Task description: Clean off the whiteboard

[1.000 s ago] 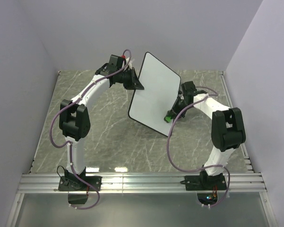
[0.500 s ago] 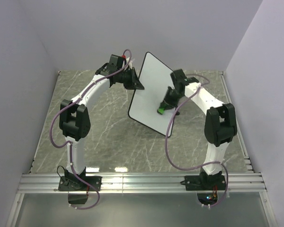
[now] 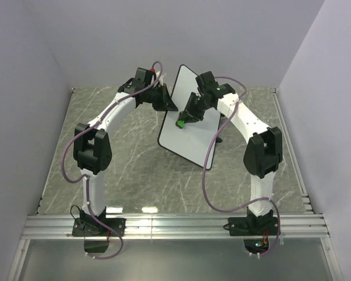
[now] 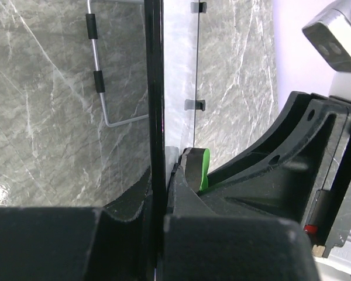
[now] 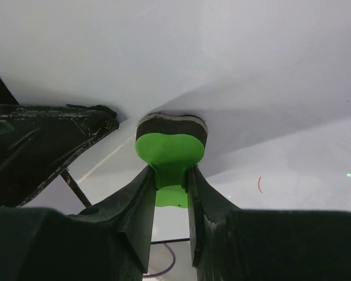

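The robot's right gripper will sweep the eraser back across the whiteboard, past the whiteboard's rim opposite the left gripper and down to the table.
The whiteboard [image 3: 187, 132] stands tilted upright in mid-table, white with a thin black rim. My left gripper [image 3: 168, 104] is shut on its left edge; in the left wrist view the rim [image 4: 154, 105] runs edge-on between the jaws. My right gripper [image 3: 186, 116] is shut on the green eraser [image 3: 180, 123] and presses its dark felt against the middle left of the board's face. In the right wrist view the eraser [image 5: 169, 149] sits against the white surface [image 5: 251, 70], with a small red pen mark [image 5: 259, 185] to its right.
A wire stand [image 4: 99, 88] props the board from behind. The grey marble table [image 3: 128, 158] lies under it. Purple-grey walls close in on three sides. A metal rail [image 3: 175, 225] runs along the near edge by the arm bases.
My right gripper has swept the eraser from the board's lower right up and left across its face, close to the left gripper. The left arm and the board have stayed put.
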`<state>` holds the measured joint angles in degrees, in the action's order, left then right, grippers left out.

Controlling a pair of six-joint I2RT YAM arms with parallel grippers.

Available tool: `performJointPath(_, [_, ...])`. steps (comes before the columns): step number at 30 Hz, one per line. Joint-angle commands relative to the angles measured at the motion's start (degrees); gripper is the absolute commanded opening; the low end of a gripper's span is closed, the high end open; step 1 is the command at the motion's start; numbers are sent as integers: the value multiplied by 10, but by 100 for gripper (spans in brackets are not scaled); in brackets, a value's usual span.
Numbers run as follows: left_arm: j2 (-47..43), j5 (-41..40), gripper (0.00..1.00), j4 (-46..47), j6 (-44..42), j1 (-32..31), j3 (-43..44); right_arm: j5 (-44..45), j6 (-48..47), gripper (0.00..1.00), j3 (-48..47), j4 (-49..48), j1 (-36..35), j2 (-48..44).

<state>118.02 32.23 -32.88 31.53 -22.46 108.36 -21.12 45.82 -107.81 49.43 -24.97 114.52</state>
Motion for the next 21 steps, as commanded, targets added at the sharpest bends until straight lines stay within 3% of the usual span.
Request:
performJointPath(1, [27, -68, 0, -83, -101, -47, -5, 49, -27, 0, 39, 9, -32, 5])
performJointPath(5, [31, -61, 0, -83, -99, -47, 7, 152, -70, 0, 121, 36, -39, -34])
performJointPath(13, [41, -56, 0, -85, -97, -46, 25, 210, -81, 0, 295, 3, -37, -62])
performJointPath(21, [32, -49, 0, -81, -94, -47, 12, 234, -84, 0, 273, 12, -14, -60])
